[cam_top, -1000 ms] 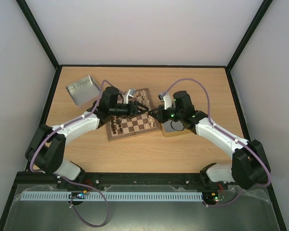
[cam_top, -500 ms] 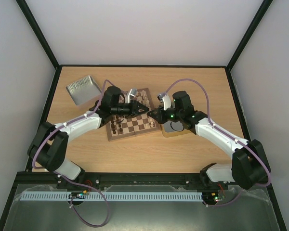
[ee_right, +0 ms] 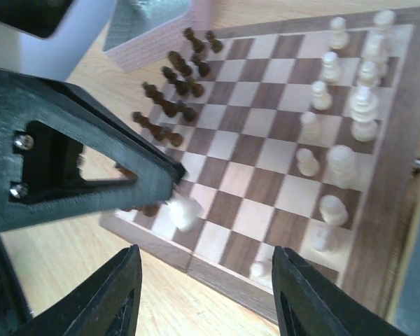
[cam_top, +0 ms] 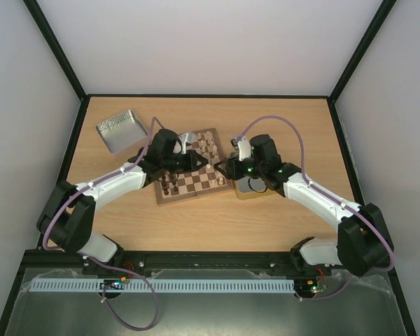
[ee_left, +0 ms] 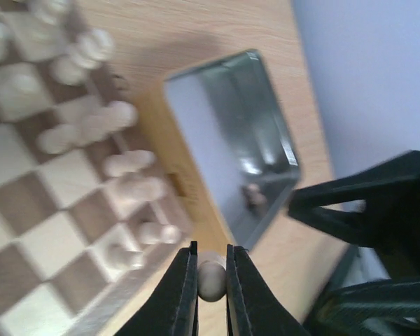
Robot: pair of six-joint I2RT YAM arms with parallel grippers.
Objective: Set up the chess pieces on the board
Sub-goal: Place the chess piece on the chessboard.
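Note:
The inner row of cream pieces shows a gap, so I will tilt my left gripper downward and lower it onto the empty light square (ee_left: 72,181) to let go of the piece.
My left gripper (ee_left: 211,260) is shut on a small cream chess piece (ee_left: 211,281), held above the table beside the board's (ee_left: 28,231) edge. In the right wrist view that same piece (ee_right: 184,210) shows at the tip of the left gripper's black finger (ee_right: 77,161), over the board's (ee_right: 266,161) near corner. My right gripper (ee_right: 206,297) is open just below it, with nothing between its fingers. From above, the left gripper (cam_top: 199,163) and right gripper (cam_top: 222,166) meet at the board's (cam_top: 196,183) right side. Cream pieces (ee_right: 339,164) stand along one side of the board.
Dark pieces (ee_right: 169,105) line the opposite side of the board. A metal tin (cam_top: 117,129) lies at the back left. Another tin (cam_top: 254,185) sits on a wooden box right of the board, under my right arm, and shows in the left wrist view as a tin (ee_left: 231,140).
The left gripper has shut on the cream piece. The right gripper, shut before, has opened and let go of it. Both arms shifted only slightly.

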